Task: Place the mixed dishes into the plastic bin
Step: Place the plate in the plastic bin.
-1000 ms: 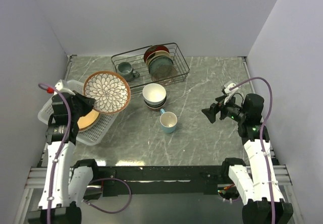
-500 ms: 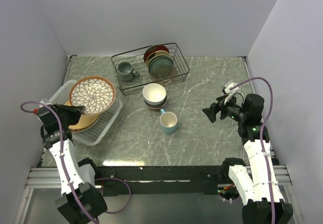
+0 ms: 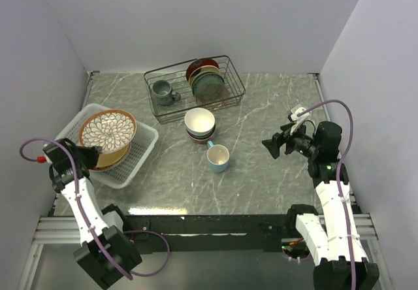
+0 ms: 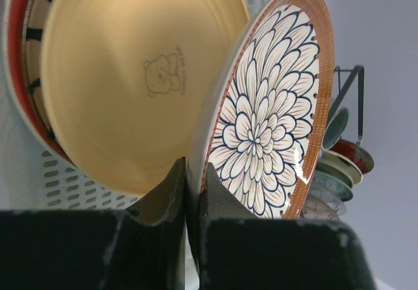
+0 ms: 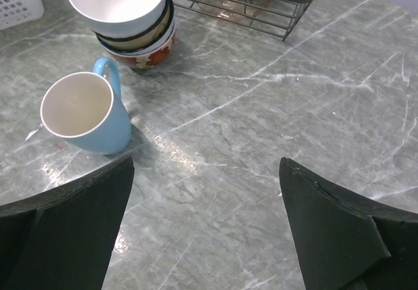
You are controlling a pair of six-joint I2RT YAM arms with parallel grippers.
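Observation:
The left gripper goes down onto the tan plate (image 3: 112, 156) in the bin next and releases the floral plate's rim, because the floral plate still hangs tilted above it.
My left gripper (image 3: 88, 151) (image 4: 193, 172) is shut on the rim of a floral plate with a brown rim (image 3: 108, 129) (image 4: 268, 127), holding it tilted over the white plastic bin (image 3: 140, 160). Under it in the bin lie a tan plate (image 4: 124, 74) (image 3: 112, 156) and a red-rimmed plate (image 4: 16, 55). The stacked bowls (image 3: 200, 124) (image 5: 130, 16) and the light blue mug (image 3: 218, 158) (image 5: 85, 112) stand on the table. My right gripper (image 3: 270, 145) (image 5: 209, 238) is open and empty, raised to the right of the mug.
A black wire rack (image 3: 194, 86) at the back holds a grey mug (image 3: 161, 93) and upright plates (image 3: 206, 78). White walls close in the left, back and right sides. The marble tabletop (image 3: 261, 179) lies between mug and right arm.
My left arm has swung left and toward the near edge, carrying the floral plate further over the bin and lowering it toward the tan plate. The right arm has not moved.

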